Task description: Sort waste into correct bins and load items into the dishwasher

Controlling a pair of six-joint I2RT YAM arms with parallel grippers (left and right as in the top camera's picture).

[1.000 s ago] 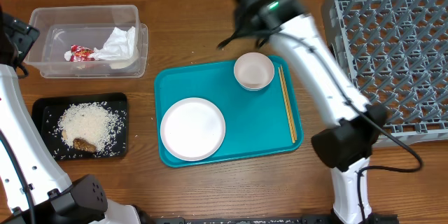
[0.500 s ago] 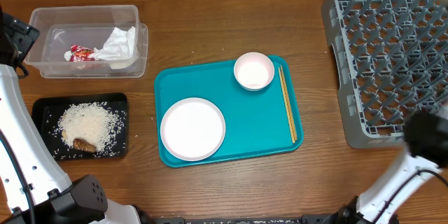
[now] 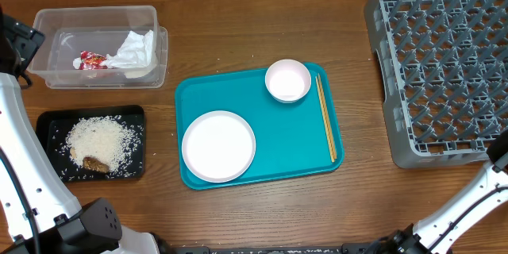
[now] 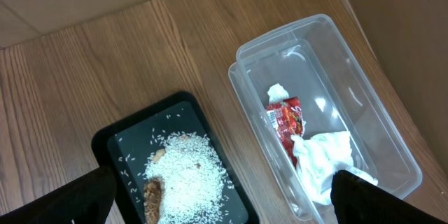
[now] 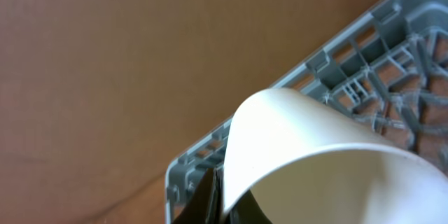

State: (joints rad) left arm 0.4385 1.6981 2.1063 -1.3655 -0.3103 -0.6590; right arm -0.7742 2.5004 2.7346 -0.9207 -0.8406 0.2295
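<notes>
I will next lower the white cup [image 5: 315, 147] with my right gripper among the pegs [image 5: 360, 91] beside the grey rack's rim and let go of it, because those pegs are below the gripper.
My right gripper [image 5: 222, 201] is shut on the rim of a white cup [image 5: 315, 147], held by a corner of the grey dish rack [image 5: 350, 77]; overhead shows only a bit of that arm beside the rack [image 3: 444, 63]. On the teal tray [image 3: 294, 139] lie a white plate [image 3: 218, 146], a small white dish [image 3: 287, 79] and chopsticks [image 3: 326, 119]. My left gripper [image 4: 224, 203] is open and empty above the black tray [image 4: 105, 143], which holds rice [image 4: 185, 175] and a brown scrap [image 4: 152, 192]. The clear tub [image 4: 241, 98] holds the napkin [image 4: 322, 154] and wrapper [image 4: 283, 115].
The tub [image 3: 159, 48] and black tray [image 3: 48, 119] stand at the table's left, the rack at the right. Bare wood runs between the teal tray and the rack. A brown cardboard wall rises behind the rack in the right wrist view.
My right arm has swung from above the teal tray to the right and left most of the overhead view. The left arm and the things on the table have not moved.
</notes>
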